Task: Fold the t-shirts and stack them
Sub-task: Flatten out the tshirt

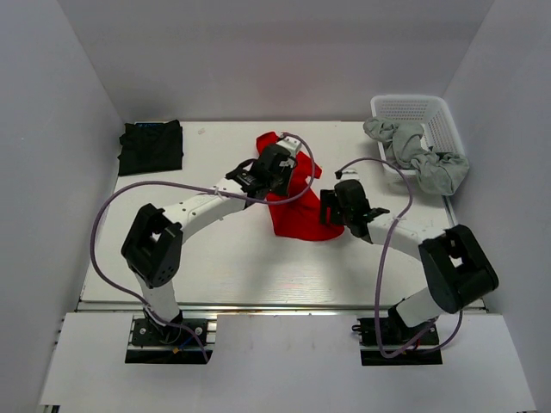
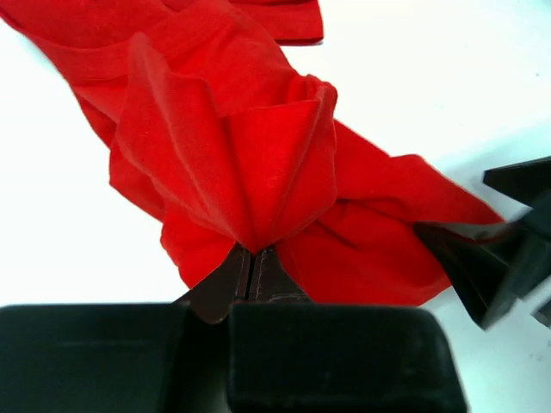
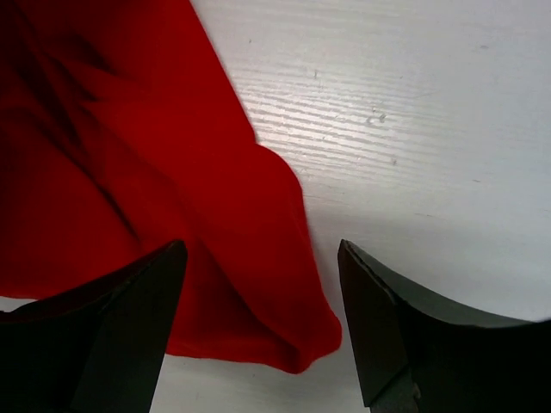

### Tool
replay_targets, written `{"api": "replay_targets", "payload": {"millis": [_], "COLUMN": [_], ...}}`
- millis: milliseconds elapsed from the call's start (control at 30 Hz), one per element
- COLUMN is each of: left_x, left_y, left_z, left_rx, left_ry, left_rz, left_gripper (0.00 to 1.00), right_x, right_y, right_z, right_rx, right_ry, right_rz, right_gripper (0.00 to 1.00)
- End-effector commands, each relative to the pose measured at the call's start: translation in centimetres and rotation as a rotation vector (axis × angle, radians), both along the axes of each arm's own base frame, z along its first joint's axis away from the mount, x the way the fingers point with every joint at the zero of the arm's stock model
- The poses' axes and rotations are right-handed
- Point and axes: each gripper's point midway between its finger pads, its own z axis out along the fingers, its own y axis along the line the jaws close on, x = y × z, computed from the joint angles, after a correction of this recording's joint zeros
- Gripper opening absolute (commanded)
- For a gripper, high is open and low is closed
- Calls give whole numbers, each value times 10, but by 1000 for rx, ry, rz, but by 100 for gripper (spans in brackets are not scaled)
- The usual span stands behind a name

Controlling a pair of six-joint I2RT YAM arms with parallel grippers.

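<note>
The shirt [image 2: 232,146] is crumpled. My left gripper should go up, then come down partway and let go of the shirt's fold well above the bare tabletop to its left in the top view.
The red t-shirt [image 1: 297,211] lies crumpled at the table's middle. My left gripper [image 1: 277,163] is shut on a bunched fold of the red shirt [image 2: 232,146], which is pinched between its fingertips [image 2: 237,275]. My right gripper [image 1: 337,208] is at the shirt's right side, its fingers [image 3: 129,301] on either side of a corner of the red cloth [image 3: 215,258] and closing on it. My right gripper's dark fingers also show in the left wrist view [image 2: 491,258]. The black t-shirt [image 1: 151,146] lies folded at the far left.
A white lattice basket [image 1: 430,116] stands at the far right with a grey garment [image 1: 422,155] hanging over its rim. Purple cables loop over both arms. White walls enclose the table on three sides.
</note>
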Motion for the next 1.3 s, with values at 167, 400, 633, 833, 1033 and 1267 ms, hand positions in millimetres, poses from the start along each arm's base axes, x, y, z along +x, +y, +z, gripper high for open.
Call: {"api": "replay_targets", "payload": {"millis": [167,400,633,833,1033,1267], "left_x": [-11,-10,-36,-70,-121,-177], "left_y": [24,63,130,179,194,209], "left_z": [43,90,189,246,328,395], "left_rx": [-72,-73,-129,-229,-398,-518], "left_ry": [-118,-246,-496,-625,-836,-978], "left_rz": [38,170,332,446,284,132], "left_gripper": [0,0,0,0,0,0], "right_x": [26,24,3,-28,-68,-118], "right_y": [17,9,-17,-56,-61,-82], "right_z": [0,77,217,320,412,504], "right_rx": [-11,98,226,292,336,332], "right_ry": [-39,-233,-561,-817,-1040,-1259], "right_rz": [53,2,-56,-147,-31,22], "right_gripper": [20,0,0,0,0,0]}}
